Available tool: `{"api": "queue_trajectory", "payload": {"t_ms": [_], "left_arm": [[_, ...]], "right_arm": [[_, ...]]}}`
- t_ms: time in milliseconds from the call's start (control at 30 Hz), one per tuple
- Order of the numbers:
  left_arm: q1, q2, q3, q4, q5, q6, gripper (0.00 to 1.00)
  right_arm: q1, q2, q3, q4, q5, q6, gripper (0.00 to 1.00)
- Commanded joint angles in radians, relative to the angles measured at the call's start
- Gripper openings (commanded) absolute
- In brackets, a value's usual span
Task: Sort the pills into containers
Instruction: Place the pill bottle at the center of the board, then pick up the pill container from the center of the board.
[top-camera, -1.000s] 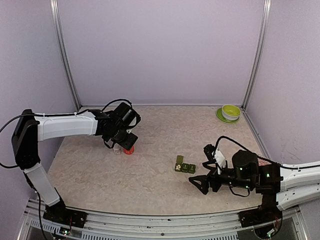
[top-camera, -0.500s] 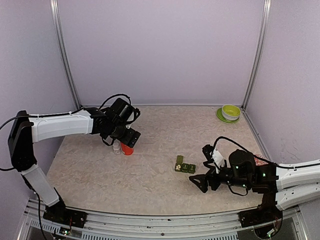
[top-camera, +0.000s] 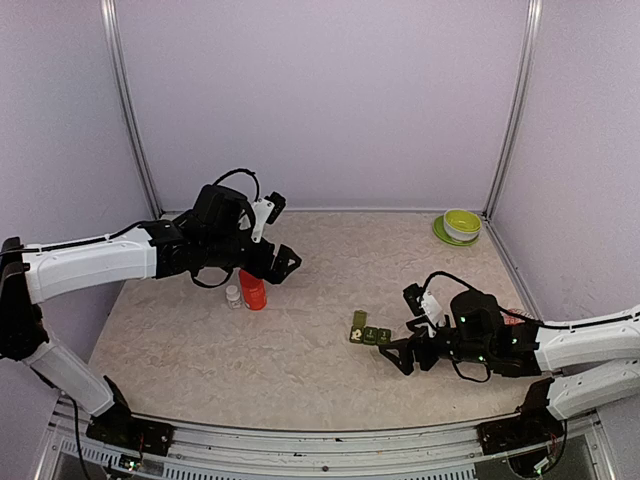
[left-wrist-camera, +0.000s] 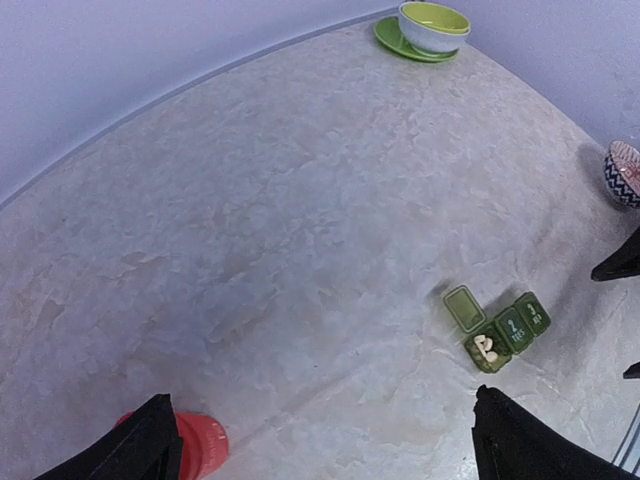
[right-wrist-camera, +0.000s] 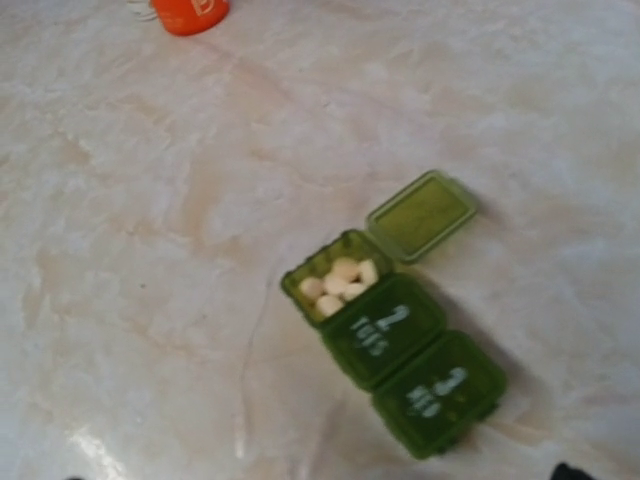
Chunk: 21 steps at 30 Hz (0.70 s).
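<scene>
My right gripper goes down and to the left in the top view onto the shut end box (top-camera: 384, 337) (right-wrist-camera: 440, 393) next. The opposite box stands open with pills inside.
The containers (top-camera: 369, 333) are a strip of three dark-green boxes on the table right of centre. In the right wrist view the containers (right-wrist-camera: 395, 330) have one end box open, lid flipped back, with several white pills (right-wrist-camera: 338, 283) inside; the other two lids are shut. My right gripper (top-camera: 403, 326) is open just right of the strip, with only its tips at the bottom edge of its own view (right-wrist-camera: 320, 475). My left gripper (top-camera: 279, 236) hangs open and empty above the red-orange bottle (top-camera: 252, 290). In the left wrist view the gripper (left-wrist-camera: 330, 455) spans bare table, with the bottle (left-wrist-camera: 198, 447) by its left finger.
A tiny clear bottle with a white cap (top-camera: 233, 296) stands just left of the red-orange bottle. A green bowl on a green saucer (top-camera: 461, 224) sits in the far right corner. A patterned bowl (left-wrist-camera: 625, 172) shows at the right edge. Enclosure walls ring the table.
My left gripper opened, let go of the red-orange bottle and rose up and to the right; the bottle stays upright. My right gripper slid left, closer to the containers.
</scene>
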Motion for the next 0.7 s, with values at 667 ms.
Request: {"api": "queue_trajectory", "payload": {"t_ms": [667], "left_arm": [[-0.061, 0.301, -0.115, 0.407, 0.302, -0.11, 0.99]], "right_arm": [[-0.114, 0.249, 0.092, 0.121, -0.171, -0.194, 0.98]]}}
